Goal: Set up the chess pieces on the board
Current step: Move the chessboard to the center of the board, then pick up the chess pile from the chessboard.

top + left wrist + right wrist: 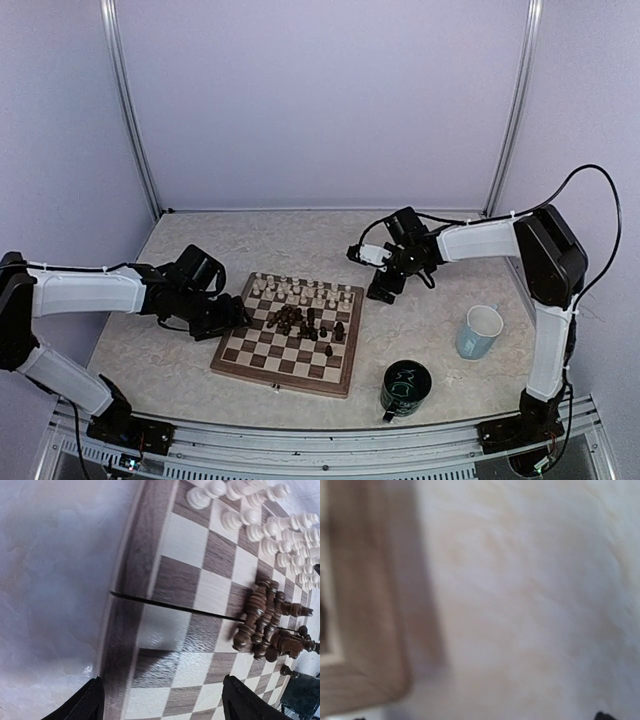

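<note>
My left gripper moves up and across the dark heap next, then down to the tall dark brown piece, since that piece stands upright beside the heap.
The board (262, 360) lies mid-table. Cream-white chess pieces (300, 291) stand in its two far rows. Dark brown pieces (297, 319) lie heaped near the middle, and a few stand to the heap's right (338, 330). My left gripper (230, 318) hangs over the board's left edge, open and empty. In the left wrist view its fingers (90, 705) straddle the border and edge squares (165, 630), with the dark heap (262, 625) ahead. My right gripper (384, 289) is low over the table, just right of the board's far right corner (365, 645). Only one dark fingertip (603, 715) clearly shows, with nothing held.
A pale blue mug (480, 331) stands right of the board. A dark green mug (405, 389) stands near the board's front right corner. The enclosure walls and metal posts (135, 120) ring the table.
</note>
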You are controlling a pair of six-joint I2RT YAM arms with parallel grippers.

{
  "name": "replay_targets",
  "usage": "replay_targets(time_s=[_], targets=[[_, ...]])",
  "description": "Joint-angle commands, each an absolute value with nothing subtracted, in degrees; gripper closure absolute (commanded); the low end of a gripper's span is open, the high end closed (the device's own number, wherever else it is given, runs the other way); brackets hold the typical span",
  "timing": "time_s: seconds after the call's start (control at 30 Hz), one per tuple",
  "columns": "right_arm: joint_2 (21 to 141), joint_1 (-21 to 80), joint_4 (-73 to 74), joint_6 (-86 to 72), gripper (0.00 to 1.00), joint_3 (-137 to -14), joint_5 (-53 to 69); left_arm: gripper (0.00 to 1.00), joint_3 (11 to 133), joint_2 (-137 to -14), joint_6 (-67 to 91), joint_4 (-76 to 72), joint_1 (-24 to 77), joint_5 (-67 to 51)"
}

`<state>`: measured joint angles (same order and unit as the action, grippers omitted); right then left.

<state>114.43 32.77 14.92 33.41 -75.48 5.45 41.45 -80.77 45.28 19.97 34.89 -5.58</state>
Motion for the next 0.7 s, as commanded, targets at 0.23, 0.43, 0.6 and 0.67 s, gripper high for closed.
replay_targets(time_s=[0.23,0.43,0.6,0.67], targets=[[101.3,28.9,17.2,31.6,0.01,-73.4,8.2,0.2,55.6,-75.7,36.5,30.0,45.6,12.3],[90.0,25.8,17.0,25.2,0.01,-68.8,19.8,0.26,63.0,-79.6,24.6,24.2,53.7,17.4],[82.4,15.7,10.0,17.7,0.11,-61.0,40.8,0.38,72.2,-89.1,17.6,24.9,57.4,11.1],[81.5,13.8,8.2,16.8,0.14,-59.0,41.8,0.43,76.2,-93.3,16.0,27.2,58.7,9.0]])
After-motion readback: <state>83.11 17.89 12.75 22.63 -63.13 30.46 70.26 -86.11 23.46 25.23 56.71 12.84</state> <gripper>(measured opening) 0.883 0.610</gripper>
